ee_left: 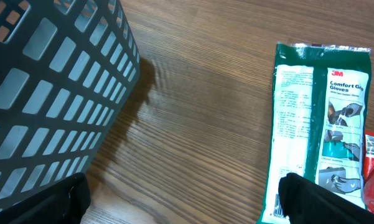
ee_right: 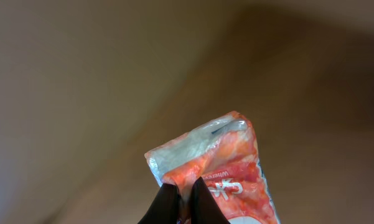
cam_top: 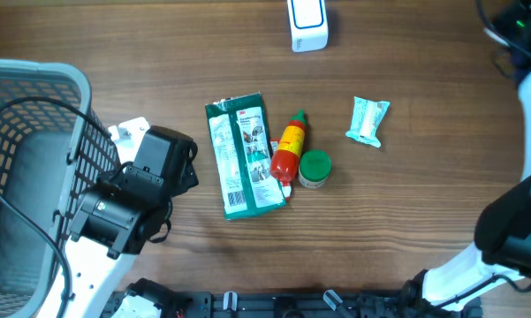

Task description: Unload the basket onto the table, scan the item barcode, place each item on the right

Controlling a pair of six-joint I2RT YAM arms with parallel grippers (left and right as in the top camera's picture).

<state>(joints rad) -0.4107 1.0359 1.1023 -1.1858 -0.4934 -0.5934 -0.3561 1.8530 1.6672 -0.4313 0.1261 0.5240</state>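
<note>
The held orange-red packet (ee_right: 230,155) is clear of the other items, so my right gripper will swing farther to the right in the overhead view and then open its fingers.
In the right wrist view my right gripper (ee_right: 183,186) is shut on the edge of an orange-red plastic packet (ee_right: 230,155) with white lettering, held up against a blurred brown background. No barcode shows on it. The white scanner (cam_top: 307,24) stands at the table's far edge. My left gripper (cam_top: 159,141) hovers well above the table beside the basket, wide open with bare table between its fingers (ee_left: 311,199). Just right of it lies a green gloves packet (ee_left: 317,118) whose barcode corner sits by the right finger. The right gripper itself is outside the overhead view.
A grey mesh basket (cam_top: 35,88) fills the left side. On the table lie the gloves packet (cam_top: 245,155), a red and yellow bottle (cam_top: 289,150), a green-lidded jar (cam_top: 314,168) and a pale blue packet (cam_top: 367,120). The right arm (cam_top: 521,221) stands along the right edge.
</note>
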